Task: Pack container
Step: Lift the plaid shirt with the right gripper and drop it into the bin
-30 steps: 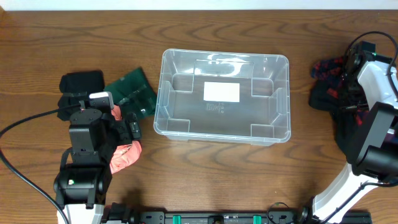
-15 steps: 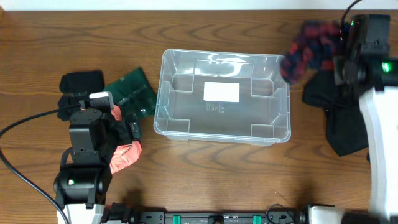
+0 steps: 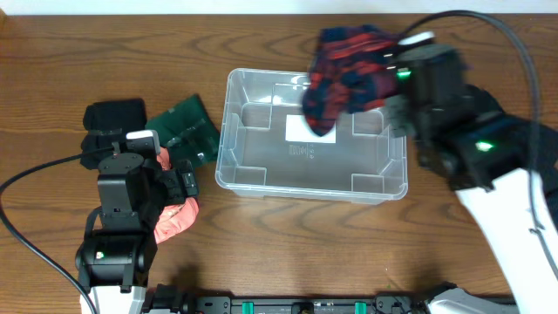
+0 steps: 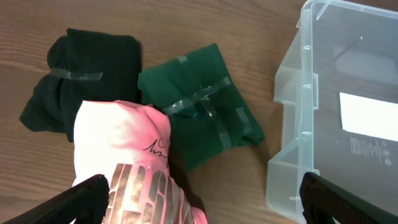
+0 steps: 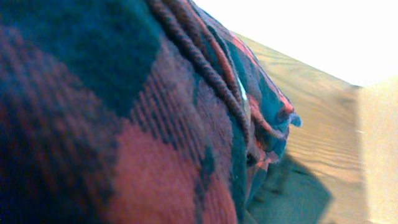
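My right gripper goes to the left in the overhead view and down over the container's labelled base (image 3: pixel 303 144) next and releases the plaid garment (image 3: pixel 344 74), because that base lies empty.
The clear plastic container (image 3: pixel 261 179) sits mid-table with a white label on its base; its left end shows in the left wrist view (image 4: pixel 292 93). My right gripper (image 3: pixel 392 65) is shut on a red and navy plaid garment (image 3: pixel 344 74) and holds it in the air over the container's back right part. The plaid garment (image 5: pixel 124 124) fills the right wrist view and hides the fingers. My left gripper (image 4: pixel 199 199) is open above a pink printed garment (image 4: pixel 124 155), its fingertips at the frame's lower corners. The pink garment (image 3: pixel 174 218) lies left of the container.
A dark green taped bundle (image 3: pixel 186 131) and a black taped bundle (image 3: pixel 113 118) lie left of the container; both show in the left wrist view, green (image 4: pixel 199 112) and black (image 4: pixel 81 81). A black cable (image 3: pixel 26 174) runs along the left side.
My right arm has swung left from the table's right side, carrying the plaid garment up and over the container. A dark cloth on the right is now partly hidden by the arm. The left arm has not moved.
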### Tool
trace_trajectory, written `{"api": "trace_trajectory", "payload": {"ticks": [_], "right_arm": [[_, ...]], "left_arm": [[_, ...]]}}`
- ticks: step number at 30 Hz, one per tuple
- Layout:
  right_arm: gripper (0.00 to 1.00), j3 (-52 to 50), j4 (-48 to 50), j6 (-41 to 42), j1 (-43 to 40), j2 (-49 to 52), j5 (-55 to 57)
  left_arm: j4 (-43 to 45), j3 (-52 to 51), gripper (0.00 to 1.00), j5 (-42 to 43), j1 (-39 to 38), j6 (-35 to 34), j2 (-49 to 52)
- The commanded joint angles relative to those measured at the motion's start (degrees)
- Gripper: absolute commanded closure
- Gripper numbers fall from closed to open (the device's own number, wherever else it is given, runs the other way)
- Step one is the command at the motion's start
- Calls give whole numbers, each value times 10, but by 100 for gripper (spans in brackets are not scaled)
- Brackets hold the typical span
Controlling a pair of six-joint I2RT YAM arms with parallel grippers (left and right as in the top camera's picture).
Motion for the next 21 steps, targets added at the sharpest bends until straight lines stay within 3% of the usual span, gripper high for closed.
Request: {"api": "trace_trajectory", "payload": {"ticks": [1, 6, 16, 17, 18, 19, 20, 21], "right_arm": [[99, 4, 3, 80, 46, 50, 4], [99, 2, -21, 176, 83, 144, -7], [98, -30, 25, 177, 113, 341, -28], [92, -30, 31, 173, 113, 347, -28], [65, -30, 37, 164, 113, 349, -26], [27, -27, 42, 159, 113, 348, -23], [1, -14, 34, 151, 114, 336, -12], [1, -7, 28, 148, 114, 330, -7]], "left_arm": [[-3, 13, 2, -1, 0, -5, 0], [-3, 13, 2, -1, 0, -5, 0], [-3, 13, 2, -1, 0, -5, 0], [-3, 13, 2, -1, 0, -5, 0], [-3, 13, 2, -1, 0, -5, 0], [-3, 13, 2, -1, 0, -5, 0], [-3, 13, 2, -1, 0, -5, 0], [-3, 13, 2, -1, 0, -5, 0]]}}
